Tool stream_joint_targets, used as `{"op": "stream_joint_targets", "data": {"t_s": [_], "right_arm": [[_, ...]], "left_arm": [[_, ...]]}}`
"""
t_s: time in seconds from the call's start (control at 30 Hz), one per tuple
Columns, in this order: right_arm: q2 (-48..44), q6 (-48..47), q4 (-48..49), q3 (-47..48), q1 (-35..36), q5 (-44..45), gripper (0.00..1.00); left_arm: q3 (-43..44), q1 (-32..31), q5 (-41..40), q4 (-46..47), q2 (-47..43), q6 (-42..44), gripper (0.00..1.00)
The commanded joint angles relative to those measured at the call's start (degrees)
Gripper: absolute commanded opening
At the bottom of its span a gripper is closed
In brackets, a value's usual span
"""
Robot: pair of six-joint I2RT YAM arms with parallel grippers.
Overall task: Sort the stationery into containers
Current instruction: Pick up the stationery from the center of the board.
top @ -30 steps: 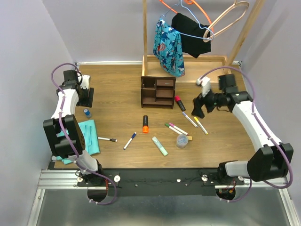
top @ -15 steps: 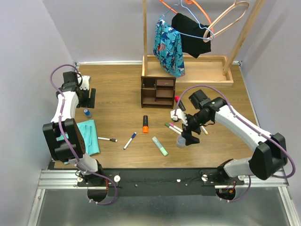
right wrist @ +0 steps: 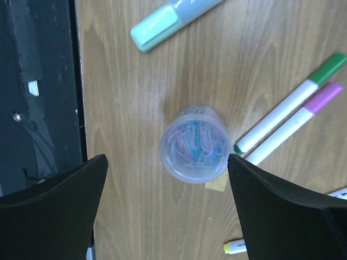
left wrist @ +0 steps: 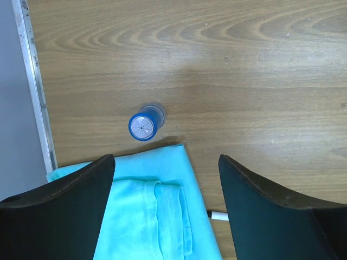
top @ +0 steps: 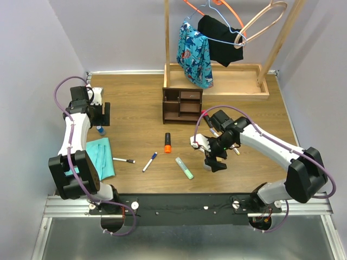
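My right gripper lowers and shifts slightly outward next until its fingers straddle the tub, since the clear round tub (top: 207,167) (right wrist: 194,143) is nearer its outer finger.
The clear round tub (right wrist: 194,143) of coloured paper clips stands on the table just ahead of my open, empty right gripper (right wrist: 167,184), (top: 209,154), which hovers above it and hides it in the top view. A tan eraser (right wrist: 217,184) touches the tub. Green-capped (right wrist: 287,103) and pink-capped (right wrist: 295,123) markers lie behind it, to the left. The pale-green highlighter (top: 184,168), orange highlighter (top: 167,142), blue-capped marker (top: 150,161) and black-capped marker (top: 123,160) lie on the table. The dark brown organizer (top: 182,105) stands at the back. My left gripper (top: 103,112) is open and empty.
The teal cloth (left wrist: 146,216) lies below my left gripper, with a small blue-lidded bottle (left wrist: 143,123) beside it. The clothes rack with its light wooden tray (top: 227,81) stands at the back right. The black front rail (right wrist: 38,81) is close to the tub.
My right arm has swung from the back right toward the front middle and lowered over the tub. My left arm has shifted only slightly.
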Motion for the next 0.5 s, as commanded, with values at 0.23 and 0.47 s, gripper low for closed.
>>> {"op": "stream_joint_targets", "data": {"t_s": [0.23, 0.47], "right_arm": [[0.64, 1.83, 8.66, -5.19, 0.73, 4.77, 0.98], [1.52, 3.68, 11.93, -7.21, 0.73, 5.38, 0.96]], "left_arm": [[-3.26, 0.31, 2.19, 1.99, -4.56, -2.92, 0.86], [-4.93, 0.31, 2.72, 2.25, -4.82, -3.71, 0.86]]}}
